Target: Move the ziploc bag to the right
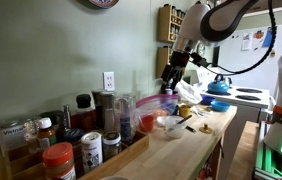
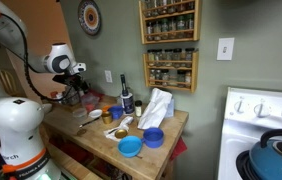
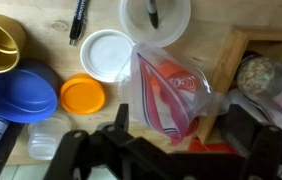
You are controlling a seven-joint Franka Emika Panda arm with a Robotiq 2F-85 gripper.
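Observation:
The robot should next lower the gripper's open fingers around the bag's pink-red top edge (image 1: pixel 157 99) (image 3: pixel 177 108) below, as one finger is already hanging on each side of it.
The ziploc bag (image 3: pixel 167 92) is clear with a pink-red seal and red contents. It lies on the wooden counter (image 3: pixel 41 135), beside a wooden rack (image 3: pixel 249 48). In the wrist view my gripper (image 3: pixel 181 128) is open, with one dark finger on each side of the bag's lower end, just above it. In an exterior view the gripper (image 1: pixel 170 78) hangs over the bag (image 1: pixel 152 103). In an exterior view the gripper (image 2: pixel 77 88) is at the counter's far end, and the bag there is small but visible.
Left of the bag are an orange lid (image 3: pixel 83 95), a white lid (image 3: pixel 109 55), a blue bowl (image 3: pixel 21 95) and a yellow cup (image 3: pixel 1 40). A clear tub (image 3: pixel 156 15) and a black marker (image 3: pixel 78 20) lie beyond. Spice jars (image 1: pixel 61 160) and a stove (image 1: pixel 243 97) border the counter.

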